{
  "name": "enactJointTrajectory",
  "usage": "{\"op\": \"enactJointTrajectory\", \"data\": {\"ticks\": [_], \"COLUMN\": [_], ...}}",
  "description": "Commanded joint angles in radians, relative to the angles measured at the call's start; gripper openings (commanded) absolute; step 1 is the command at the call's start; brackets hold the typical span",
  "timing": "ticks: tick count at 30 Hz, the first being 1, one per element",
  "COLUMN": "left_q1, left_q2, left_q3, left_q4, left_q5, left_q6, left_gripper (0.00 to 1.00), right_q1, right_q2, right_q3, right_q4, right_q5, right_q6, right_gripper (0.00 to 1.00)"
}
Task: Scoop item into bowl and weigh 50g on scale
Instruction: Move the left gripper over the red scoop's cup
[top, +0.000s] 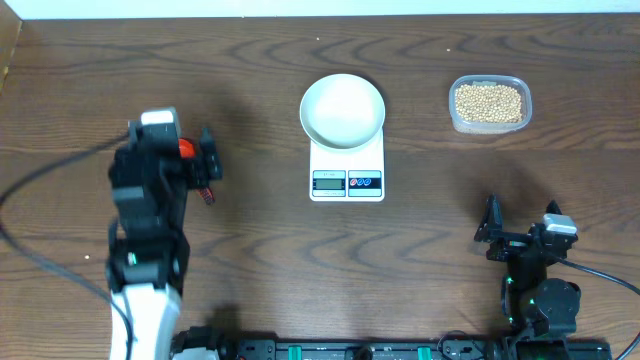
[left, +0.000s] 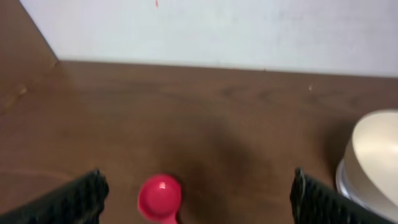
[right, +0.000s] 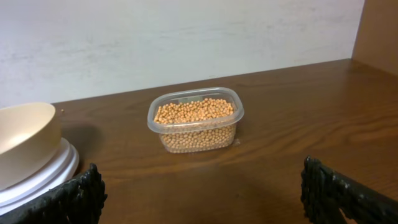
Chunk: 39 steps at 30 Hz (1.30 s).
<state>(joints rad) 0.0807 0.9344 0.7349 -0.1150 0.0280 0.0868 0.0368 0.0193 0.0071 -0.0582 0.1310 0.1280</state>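
Observation:
I should lower and turn my left gripper to straddle the red scoop's rim (top: 182, 148) on the side away from the bowl (top: 343, 108), because the scoop is below the gripper's spread fingers.
The white bowl (top: 343, 108) stands empty on the white scale (top: 347, 182) at the table's middle. Pale-tan beans (top: 489, 102) fill a clear plastic tub (top: 456, 118) at the far right. A red scoop (top: 185, 150) lies on the table at the left. My left gripper (top: 172, 150) hangs over it, open. In the left wrist view the scoop's round head (left: 160, 196) shows between the spread fingers (left: 81, 199), untouched, with the bowl (left: 376, 158) at the right edge. My right gripper (top: 520, 225) is open near the front right. It faces the beans (right: 194, 111) and holds nothing.
Dark wooden table (top: 300, 270) with a pale wall along its far edge. In the right wrist view the tub (right: 196, 140) stands ahead, and the bowl (right: 22, 134) on the scale (right: 46, 174) is at the left. A black cable (top: 40, 180) trails at the far left.

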Motion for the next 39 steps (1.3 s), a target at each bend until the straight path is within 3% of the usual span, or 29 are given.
{"op": "enactJointTrajectory", "data": {"ticks": [1, 8, 11, 17, 26, 32, 35, 39], "left_q1": [0.033, 0.193, 0.251, 0.293, 0.294, 0.294, 0.294, 0.294], "left_q2": [0.166, 0.446, 0.527, 0.614, 0.622, 0.622, 0.622, 0.629], "left_q3": [0.171, 0.428, 0.466, 0.466, 0.466, 0.466, 0.472, 0.515], "left_q4": [-0.085, -0.286, -0.336, -0.375, -0.507, -0.508, -0.490, -0.517], "left_q5": [0.065, 0.410, 0.481, 0.481, 0.481, 0.475, 0.289, 0.097], "left_q6": [0.014, 0.006, 0.006, 0.006, 0.005, 0.000, -0.146, -0.164], "left_gripper": [0.96, 0.96, 0.96, 0.96, 0.96, 0.96, 0.96, 0.96], "right_q1": [-0.003, -0.003, -0.003, -0.003, -0.003, -0.003, -0.003, -0.003], "right_q2": [0.000, 0.000, 0.000, 0.000, 0.000, 0.000, 0.000, 0.000], "right_q3": [-0.002, -0.002, -0.002, -0.002, -0.002, -0.002, -0.002, -0.002], "right_q4": [-0.003, -0.003, -0.003, -0.003, -0.003, -0.003, -0.003, -0.003], "right_q5": [0.009, 0.009, 0.009, 0.009, 0.009, 0.009, 0.009, 0.009], "right_q6": [-0.006, -0.006, -0.006, -0.006, -0.006, -0.006, -0.006, -0.006], "right_gripper": [0.99, 0.99, 0.99, 0.99, 0.99, 0.99, 0.99, 0.99]}}
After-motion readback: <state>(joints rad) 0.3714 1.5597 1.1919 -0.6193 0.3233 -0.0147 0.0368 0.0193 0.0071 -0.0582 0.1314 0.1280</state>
